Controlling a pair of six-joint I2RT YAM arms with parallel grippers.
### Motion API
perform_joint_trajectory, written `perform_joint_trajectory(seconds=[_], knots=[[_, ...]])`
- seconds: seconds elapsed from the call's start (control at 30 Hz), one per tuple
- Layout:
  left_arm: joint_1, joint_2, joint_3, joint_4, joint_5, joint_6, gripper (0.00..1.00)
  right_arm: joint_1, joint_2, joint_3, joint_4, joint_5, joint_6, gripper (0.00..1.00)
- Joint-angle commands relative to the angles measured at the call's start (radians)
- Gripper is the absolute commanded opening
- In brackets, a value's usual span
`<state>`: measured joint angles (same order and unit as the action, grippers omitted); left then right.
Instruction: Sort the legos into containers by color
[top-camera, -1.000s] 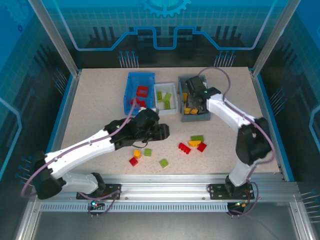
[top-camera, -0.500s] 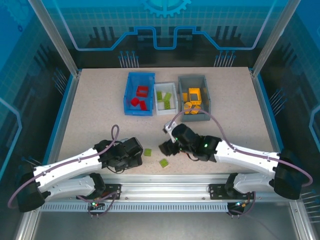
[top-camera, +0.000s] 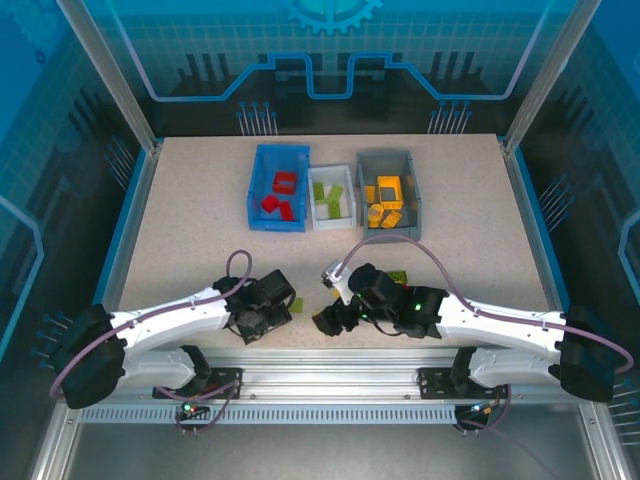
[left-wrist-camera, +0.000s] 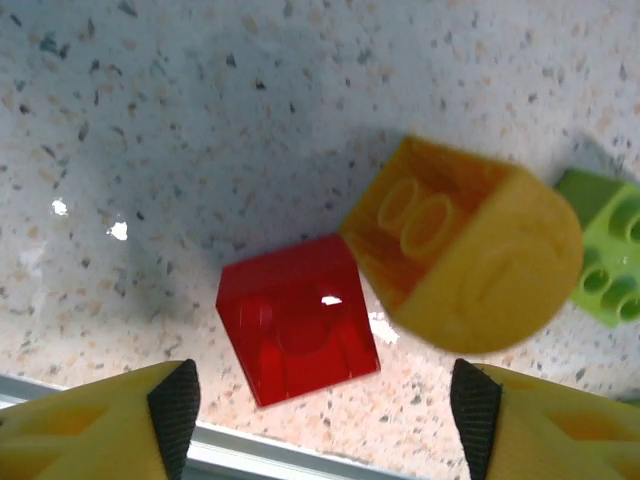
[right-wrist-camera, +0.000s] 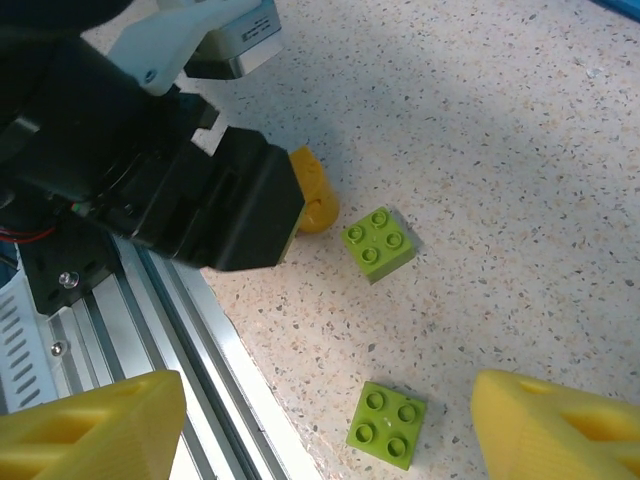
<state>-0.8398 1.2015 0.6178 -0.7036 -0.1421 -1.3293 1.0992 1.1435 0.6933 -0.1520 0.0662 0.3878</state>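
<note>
The red brick (left-wrist-camera: 298, 320) is between the open fingers of my left gripper. My left gripper will move down next and close on opposite sides of the brick.
The blue bin (top-camera: 262, 165) holds red legos, the white bin (top-camera: 347, 190) green ones, and the grey bin (top-camera: 412, 190) yellow-orange ones. My left gripper (top-camera: 258, 318) hangs low near the table's front edge. In the left wrist view it (left-wrist-camera: 325, 420) is open just above a red brick (left-wrist-camera: 298, 320), which touches a rounded yellow-orange brick (left-wrist-camera: 460, 255); a green brick (left-wrist-camera: 610, 245) lies at the right. My right gripper (top-camera: 330, 320) is beside it, open (right-wrist-camera: 325, 430), with one green brick (right-wrist-camera: 387, 425) between its fingers and another (right-wrist-camera: 379, 243) farther off.
An aluminium rail (right-wrist-camera: 190, 370) runs along the table's near edge right under both grippers. The left gripper's black body (right-wrist-camera: 170, 190) sits close to the right gripper. Another green brick (top-camera: 398, 278) lies behind the right arm.
A second ago the right gripper was up at the grey bin and the left one over the middle of the table; both have come to the front edge. Since half a second ago they have shifted slightly, closer together.
</note>
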Motion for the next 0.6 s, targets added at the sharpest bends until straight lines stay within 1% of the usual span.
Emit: perform_joint_trajectory(seconds=[0.0, 0.2, 0.3, 0.4, 0.47, 0.5, 0.57], knots=[[0.038, 0.024, -0.026, 0.043, 0.017, 0.024, 0.66, 0.014, -0.016, 0.019, 0.012, -0.015, 0.018, 0.77], [0.051, 0.065, -0.039, 0.059, 0.027, 0.049, 0.56, 0.018, -0.023, 0.03, 0.001, -0.003, 0.031, 0.76], [0.051, 0.077, -0.057, 0.08, 0.027, 0.054, 0.5, 0.019, -0.025, 0.032, -0.004, 0.007, 0.032, 0.76], [0.051, 0.082, -0.062, 0.085, 0.021, 0.056, 0.4, 0.019, -0.024, 0.034, -0.007, 0.009, 0.033, 0.76], [0.051, 0.067, -0.054, 0.072, 0.013, 0.062, 0.27, 0.019, -0.027, 0.034, -0.009, 0.012, 0.037, 0.75], [0.05, 0.055, -0.046, 0.058, 0.008, 0.066, 0.25, 0.019, -0.029, 0.034, -0.01, 0.014, 0.037, 0.75], [0.048, 0.013, -0.015, 0.0, -0.009, 0.076, 0.24, 0.019, -0.038, 0.037, -0.008, 0.019, 0.042, 0.75]])
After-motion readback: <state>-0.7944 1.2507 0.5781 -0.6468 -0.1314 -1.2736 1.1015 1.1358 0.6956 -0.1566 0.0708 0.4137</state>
